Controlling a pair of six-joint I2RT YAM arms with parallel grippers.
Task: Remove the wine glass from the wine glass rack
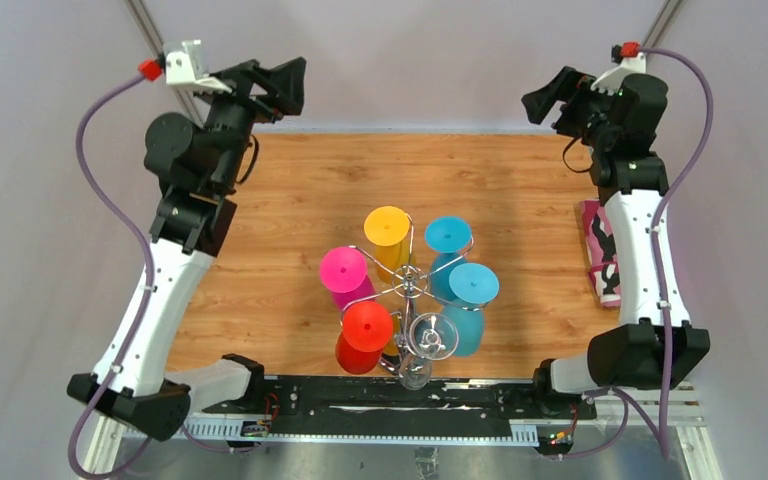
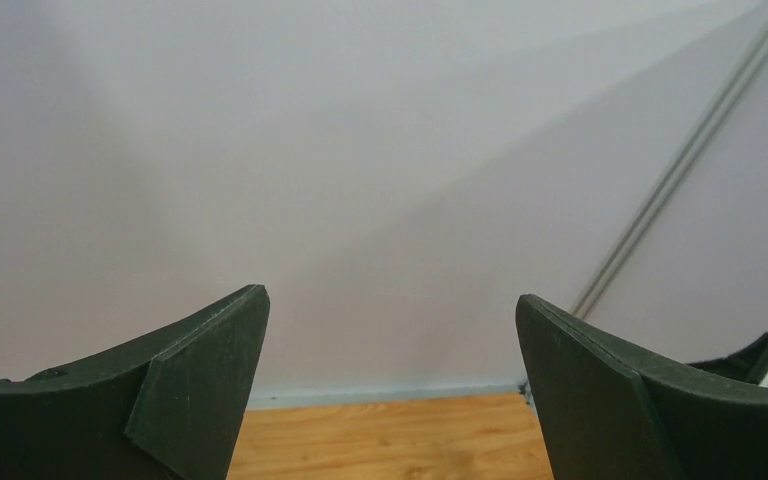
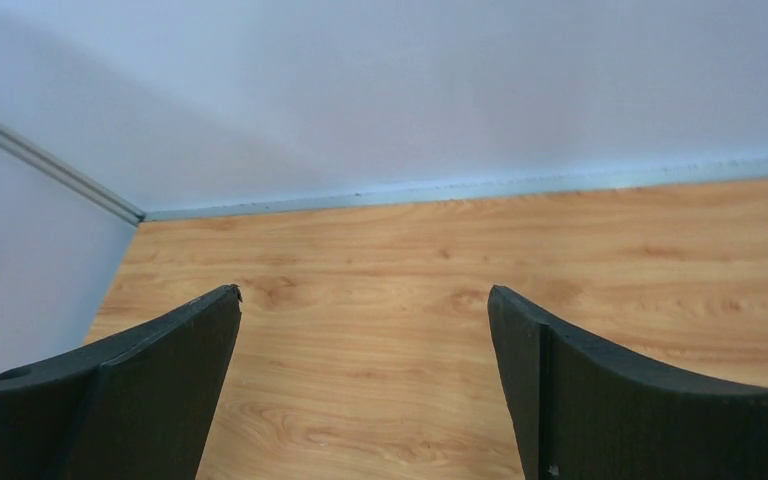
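Observation:
The rack's arms meet at its central ring [image 1: 410, 282]. So the right gripper moves back and to the left in the top view next, tilting down onto that ring.
The chrome wine glass rack [image 1: 411, 284] stands at the near middle of the wooden table [image 1: 300, 190]. Several wine glasses hang upside down from its arms: a yellow one [image 1: 387, 228], two blue ones [image 1: 447, 235] [image 1: 473, 285], a pink one [image 1: 344, 270], a red one [image 1: 367, 326] and a clear one [image 1: 432, 337] nearest the arm bases. My left gripper [image 1: 298, 88] [image 2: 392, 294] is raised at the far left corner, open and holding nothing. My right gripper [image 1: 540, 100] [image 3: 365, 290] is raised at the far right corner, also open with nothing in it. Both are far from the rack.
A pink and white patterned object [image 1: 600, 250] lies at the table's right edge beside the right arm. Grey walls close in the table at the back and sides. The black rail [image 1: 400, 400] with the arm bases runs along the near edge.

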